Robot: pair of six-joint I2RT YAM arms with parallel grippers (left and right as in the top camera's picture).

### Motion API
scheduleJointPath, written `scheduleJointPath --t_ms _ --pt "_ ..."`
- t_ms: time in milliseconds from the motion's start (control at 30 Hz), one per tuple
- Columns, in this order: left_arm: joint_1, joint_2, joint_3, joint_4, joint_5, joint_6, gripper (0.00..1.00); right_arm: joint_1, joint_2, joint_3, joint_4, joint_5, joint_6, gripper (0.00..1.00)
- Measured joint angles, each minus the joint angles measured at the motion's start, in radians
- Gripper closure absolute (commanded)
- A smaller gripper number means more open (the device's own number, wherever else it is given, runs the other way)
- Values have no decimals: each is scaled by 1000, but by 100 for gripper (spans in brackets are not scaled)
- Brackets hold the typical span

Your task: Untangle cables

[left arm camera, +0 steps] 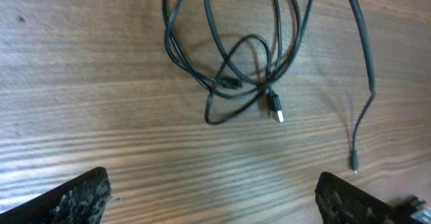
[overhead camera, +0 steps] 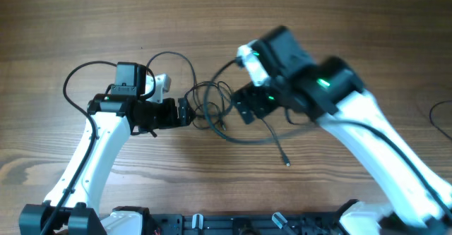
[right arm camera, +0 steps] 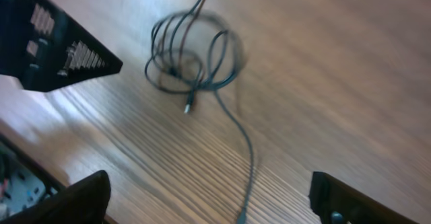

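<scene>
Next, my right gripper lowers toward the tangle onto the trailing piece (right arm camera: pixel 249 157) of black cable beside the tangle's loops, where the piece runs out single.
A tangle of thin black cables (overhead camera: pixel 210 106) lies on the wooden table between my two grippers. It shows as loose loops with a USB plug in the left wrist view (left arm camera: pixel 232 62) and, blurred, in the right wrist view (right arm camera: pixel 192 59). One loose end trails to a small plug (overhead camera: pixel 286 163) toward the front. My left gripper (overhead camera: pixel 185 112) is open and empty just left of the tangle, its fingers (left arm camera: pixel 215 197) wide apart. My right gripper (overhead camera: pixel 247 105) is open and empty just right of the tangle, above the trailing strand (right arm camera: pixel 249 157).
The left arm's own cable loops (overhead camera: pixel 92 73) lie at the back left. Another dark cable (overhead camera: pixel 441 118) shows at the right edge. The left gripper (right arm camera: pixel 54 42) shows in the right wrist view. The robot base (overhead camera: pixel 212 224) runs along the front edge.
</scene>
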Motion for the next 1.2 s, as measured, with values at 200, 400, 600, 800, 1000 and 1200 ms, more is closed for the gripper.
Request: scheduleJointPath --t_ms 200,400,600,800,1000,1200 --pt "0 0 0 -24 8 0 0 0 328 0 116 -74 -193 0" --pt "0 0 0 -23 12 0 0 -10 504 0 191 -82 -249 24" --pt "0 0 0 -23 12 0 0 -11 565 0 252 -87 -204 96" --pt "0 0 0 -23 15 0 0 -11 561 60 89 -90 -105 96" --pt "0 0 0 -13 31 0 0 -11 360 275 68 -180 -65 96" --pt "0 0 -1 25 65 0 0 -11 39 322 147 -224 -23 96"
